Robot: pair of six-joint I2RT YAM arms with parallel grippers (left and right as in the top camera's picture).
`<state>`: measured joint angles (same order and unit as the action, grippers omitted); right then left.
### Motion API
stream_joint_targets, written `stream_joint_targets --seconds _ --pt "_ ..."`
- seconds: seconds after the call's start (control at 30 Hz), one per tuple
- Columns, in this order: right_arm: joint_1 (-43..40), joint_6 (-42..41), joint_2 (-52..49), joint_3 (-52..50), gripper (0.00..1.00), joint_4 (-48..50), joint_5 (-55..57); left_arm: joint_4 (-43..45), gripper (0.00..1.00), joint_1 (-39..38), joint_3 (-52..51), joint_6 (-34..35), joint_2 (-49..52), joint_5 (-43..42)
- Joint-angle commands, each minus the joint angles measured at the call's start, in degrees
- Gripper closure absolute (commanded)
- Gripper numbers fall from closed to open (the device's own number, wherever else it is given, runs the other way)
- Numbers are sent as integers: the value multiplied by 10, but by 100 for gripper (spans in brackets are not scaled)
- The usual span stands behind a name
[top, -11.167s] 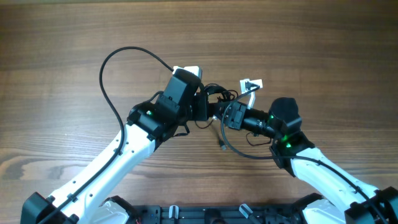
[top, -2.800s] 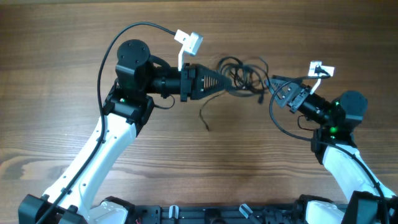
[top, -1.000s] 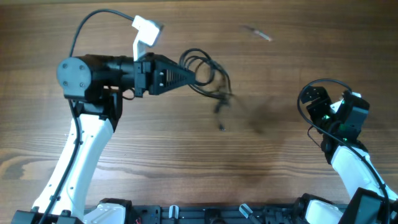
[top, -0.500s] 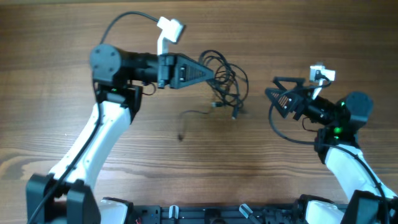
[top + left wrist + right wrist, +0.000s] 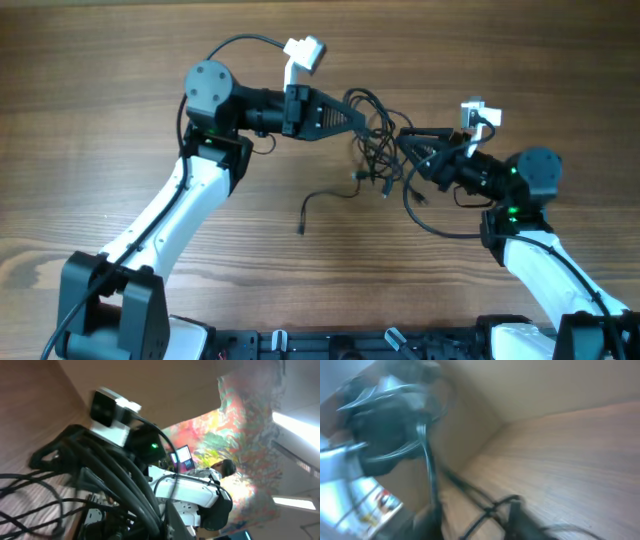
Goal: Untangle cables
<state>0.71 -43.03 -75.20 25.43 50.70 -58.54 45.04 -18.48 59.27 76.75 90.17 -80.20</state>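
Observation:
The tangle of cables still hangs in the air close to my right gripper, so my left gripper should pull it away to the left next and then let it drop onto the tabletop.
The cables (image 5: 374, 128) are a small tangle of thin black cords hanging in the air over the table's middle. One loose strand (image 5: 322, 197) trails down onto the wood. My left gripper (image 5: 353, 116) points right and is shut on the tangle's left side. The cords fill the foreground of the left wrist view (image 5: 117, 485). My right gripper (image 5: 403, 150) points left with its fingers spread, right at the tangle's right edge. The right wrist view is blurred and shows a cord (image 5: 487, 510) crossing by one finger.
The wooden table (image 5: 480, 60) lies around both arms. Each arm's own thicker black wire loops beside it, one on the left (image 5: 235, 42) and one on the right (image 5: 430, 225). White wrist cameras (image 5: 304, 50) stick up above the grippers.
My left gripper has moved well up with the tangle. My right gripper has moved right to the tangle's edge. The loose strand still trails toward the front of the table.

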Motion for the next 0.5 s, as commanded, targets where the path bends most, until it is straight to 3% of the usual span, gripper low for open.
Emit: stream_joint_targets --seconds 0.0,0.17,0.47 --pt "2 12 -3 1 95 -81 193 3 96 -21 7 -14 -2 -3" --pt "-27 -107 -3 1 96 -266 449 4 96 -12 7 -10 -3 -63" --pt "-142 -105 -3 1 96 -428 511 4 96 70 7 2 -3 -92"
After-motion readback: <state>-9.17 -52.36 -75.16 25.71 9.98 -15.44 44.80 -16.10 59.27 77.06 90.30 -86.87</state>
